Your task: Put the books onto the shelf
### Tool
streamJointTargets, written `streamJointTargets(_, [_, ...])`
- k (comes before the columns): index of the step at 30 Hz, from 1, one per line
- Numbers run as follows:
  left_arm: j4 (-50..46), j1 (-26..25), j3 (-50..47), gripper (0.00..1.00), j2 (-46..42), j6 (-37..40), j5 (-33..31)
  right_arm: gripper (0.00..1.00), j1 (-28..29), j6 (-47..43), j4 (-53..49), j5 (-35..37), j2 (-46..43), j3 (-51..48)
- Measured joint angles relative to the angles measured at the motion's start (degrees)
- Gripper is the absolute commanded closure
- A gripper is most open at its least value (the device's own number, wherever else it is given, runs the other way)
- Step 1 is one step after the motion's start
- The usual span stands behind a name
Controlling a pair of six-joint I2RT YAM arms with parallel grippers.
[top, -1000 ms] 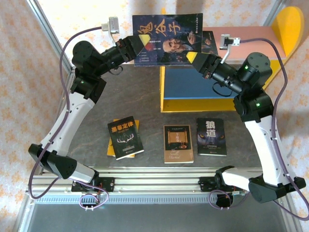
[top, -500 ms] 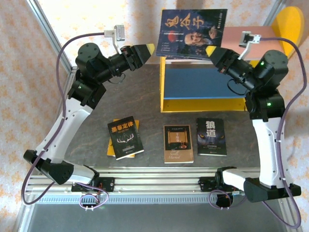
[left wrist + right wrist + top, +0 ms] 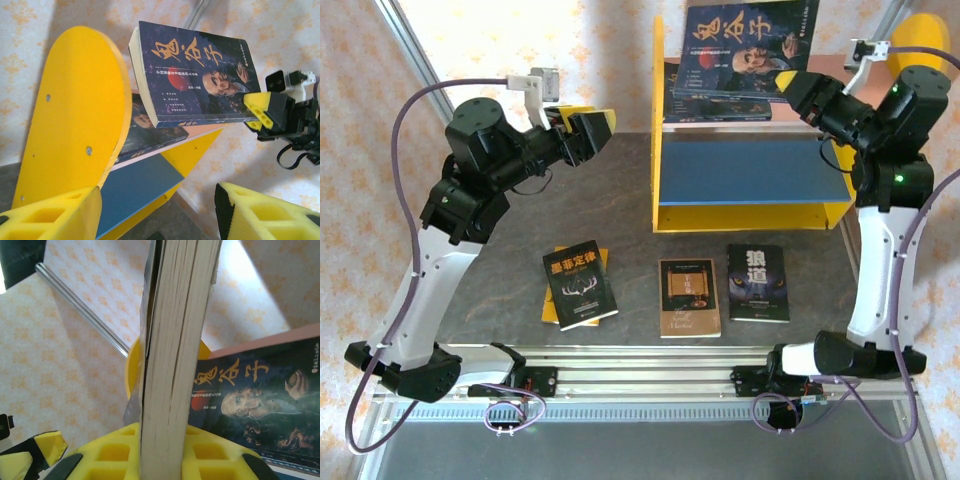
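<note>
The held book hangs above one like it, so my right gripper will move down next toward the shelf's panel nearest my left gripper and let go of the book's edge over the lying dark book.
My right gripper is shut on the edge of a dark book with portraits, holding it in the air above the shelf. A like dark book lies on the shelf's pink top board. My left gripper stands open and empty, left of the shelf's yellow side panel. On the table lie a black book over a yellow one, a brown book and a wolf-face book.
The shelf's blue lower board is bare. Its right yellow panel stands just behind my right arm. The metal rail with both arm bases runs along the near edge. Papered walls close in left and back.
My left gripper let go of the dark book, opened and drew back to the left. My right arm carried the book right and up, over the shelf's top board.
</note>
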Motion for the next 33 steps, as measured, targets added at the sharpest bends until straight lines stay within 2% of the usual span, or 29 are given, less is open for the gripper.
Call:
streamJointTargets(8, [-0.8,0.0,-2.1,0.40,0.0,0.6,-0.8,1.00,0.0,-3.8,-6.5,-2.8,3.5,1.7])
streamJointTargets(33, [-1.1,-0.3,-3.5,0.38,-1.5,1.8,-0.9,0.98,0.0,-4.0,-6.6,-5.7,7.2,1.7])
